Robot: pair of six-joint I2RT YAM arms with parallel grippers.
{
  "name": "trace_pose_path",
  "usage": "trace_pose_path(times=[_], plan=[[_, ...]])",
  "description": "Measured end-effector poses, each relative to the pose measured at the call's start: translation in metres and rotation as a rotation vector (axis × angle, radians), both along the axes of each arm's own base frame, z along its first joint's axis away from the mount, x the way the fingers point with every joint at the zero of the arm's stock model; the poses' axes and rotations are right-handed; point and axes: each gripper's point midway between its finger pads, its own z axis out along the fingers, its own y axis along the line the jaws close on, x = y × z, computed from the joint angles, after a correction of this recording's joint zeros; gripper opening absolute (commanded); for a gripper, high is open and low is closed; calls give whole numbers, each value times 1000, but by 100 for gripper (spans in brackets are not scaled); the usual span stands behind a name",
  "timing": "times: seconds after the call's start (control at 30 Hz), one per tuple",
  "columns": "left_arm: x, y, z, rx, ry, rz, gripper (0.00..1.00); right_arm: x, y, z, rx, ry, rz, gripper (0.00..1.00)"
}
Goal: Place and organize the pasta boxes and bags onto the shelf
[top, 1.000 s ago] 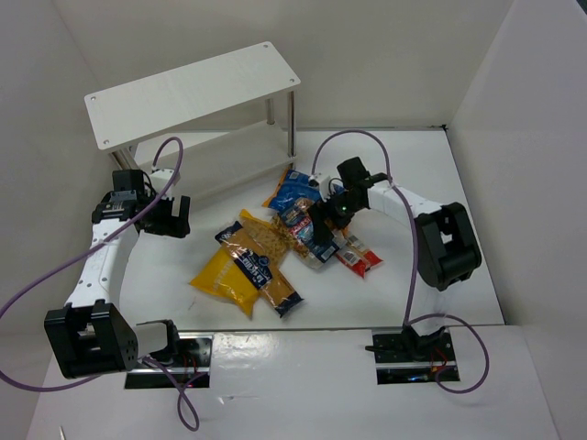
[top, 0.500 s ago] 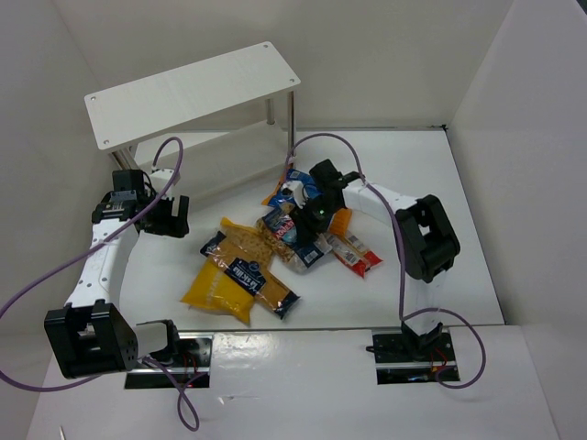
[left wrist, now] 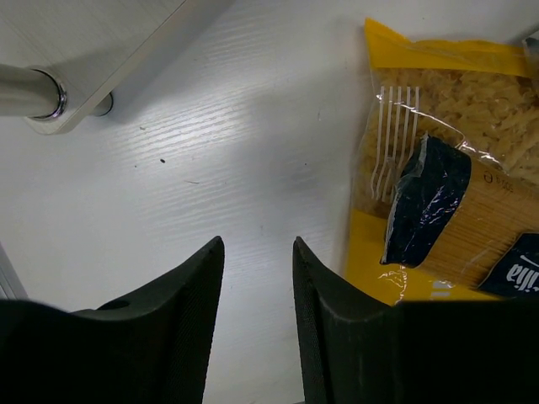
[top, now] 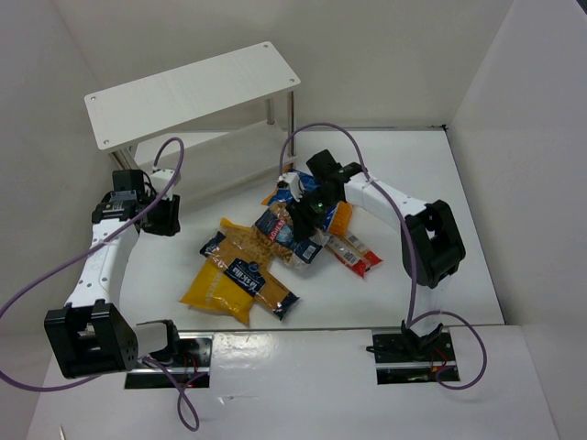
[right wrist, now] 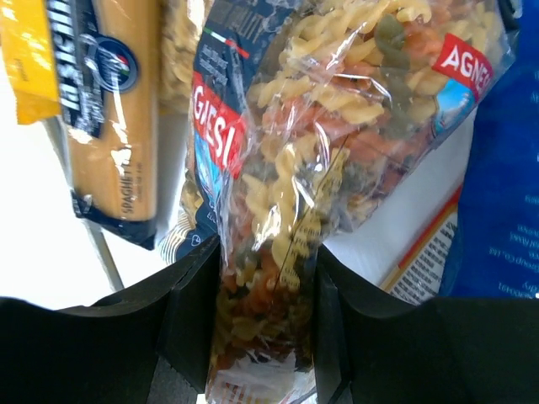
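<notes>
I will turn my right gripper to the left in the top view next, hold its clear bag out to my left gripper and let it go once the left one grips it, as my left gripper by the shelf is empty.
My right gripper (right wrist: pixel 268 252) is shut on a clear bag of tricolour spiral pasta (right wrist: pixel 320 109); the bag's end fills the gap between the fingers. From above, that gripper (top: pixel 307 207) sits over the pile, with the bag (top: pixel 282 227) reaching toward the front left. A yellow-orange bag (top: pixel 215 289), a clear spaghetti pack with a navy label (top: pixel 255 273), a blue bag (top: pixel 284 190) and a narrow red packet (top: pixel 353 255) lie on the table. The white shelf (top: pixel 183 92) stands at the back left. My left gripper (top: pixel 171 215) hangs near the shelf, open with narrowed jaws and bare table between them (left wrist: pixel 258 252).
A silver shelf leg (left wrist: pixel 25 93) and the lower board's corner (left wrist: pixel 101 34) are close at the left gripper's upper left. A yellow bag of pasta (left wrist: pixel 438 168) lies to its right. White walls enclose the table on three sides.
The right gripper has shut on the spiral pasta bag and moved left toward the shelf, shifting the bag and the pile. The left jaws have narrowed; that arm has stayed put.
</notes>
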Motion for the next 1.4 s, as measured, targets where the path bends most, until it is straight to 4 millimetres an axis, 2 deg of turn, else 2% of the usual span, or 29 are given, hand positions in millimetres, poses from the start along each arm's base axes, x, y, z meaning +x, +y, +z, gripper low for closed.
trace_pose_path(times=[0.13, 0.17, 0.23, 0.4, 0.63, 0.83, 0.97, 1.27, 1.4], plan=[[-1, -7, 0, -16, 12, -28, 66, -4, 8, 8, 26, 3, 28, 0], [-1, -10, 1, -24, 17, -44, 75, -7, 10, 8, 31, 8, 37, 0], [2, -21, 4, -43, 22, -89, 85, -11, 13, 9, 37, 15, 52, 0], [11, -51, 5, -95, 40, -223, 100, -15, 14, 12, 49, 24, 73, 0], [2, -93, -10, -212, 149, -408, 100, -16, 14, 13, 48, 24, 79, 0], [8, -127, -7, -339, 200, -574, 100, -16, 19, 33, 79, 18, 105, 0], [14, -140, -4, -421, 221, -642, 100, -16, 24, 43, 110, 12, 122, 0], [-4, -155, -1, -558, 280, -727, 100, -27, 23, 51, 127, 37, 150, 0], [-10, -161, -4, -613, 307, -759, 100, -27, 27, 64, 157, 30, 170, 0]])
